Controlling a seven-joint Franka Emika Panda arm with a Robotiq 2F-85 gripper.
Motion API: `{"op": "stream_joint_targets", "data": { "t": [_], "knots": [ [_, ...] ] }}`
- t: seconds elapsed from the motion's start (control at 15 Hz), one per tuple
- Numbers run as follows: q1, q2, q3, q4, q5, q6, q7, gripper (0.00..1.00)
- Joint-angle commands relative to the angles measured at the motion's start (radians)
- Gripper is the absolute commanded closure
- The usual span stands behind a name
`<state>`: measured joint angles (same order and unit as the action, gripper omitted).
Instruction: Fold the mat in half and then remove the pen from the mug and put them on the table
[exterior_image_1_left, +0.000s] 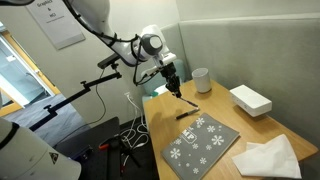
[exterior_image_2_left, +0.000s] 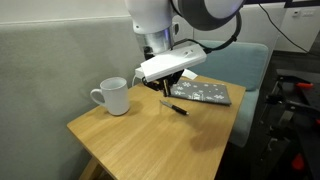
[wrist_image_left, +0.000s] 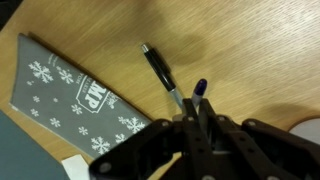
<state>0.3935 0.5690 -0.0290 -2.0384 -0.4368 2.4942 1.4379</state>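
My gripper should bring the second pen down onto bare wood next to the dark pen, a little away from that pen and the mat, and then open.
The grey mat lies flat on the wooden table, snowflake face up, with a white tag showing. The pale mug stands upright near the wall. A dark pen lies on the bare wood between mug and mat. My gripper hangs a little above the table beside that pen, shut on a second pen whose blue tip sticks out past the fingers.
A white rectangular box sits by the back wall and a crumpled white cloth lies at the table's corner beside the mat. Cables and a stand crowd the floor off the table's edge. A blue chair stands behind the table.
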Motion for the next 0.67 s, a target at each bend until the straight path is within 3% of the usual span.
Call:
{"op": "stream_joint_targets", "data": {
  "t": [0.0, 0.4, 0.47, 0.6],
  "knots": [
    [0.031, 0.045, -0.020, 0.045, -0.025, 0.035, -0.009, 0.97],
    [0.030, 0.081, 0.003, 0.075, 0.013, 0.034, -0.086, 0.97],
    [0.033, 0.084, 0.001, 0.077, 0.018, 0.035, -0.094, 0.65],
    [0.036, 0.082, 0.000, 0.075, 0.026, 0.035, -0.111, 0.59]
  ]
}}
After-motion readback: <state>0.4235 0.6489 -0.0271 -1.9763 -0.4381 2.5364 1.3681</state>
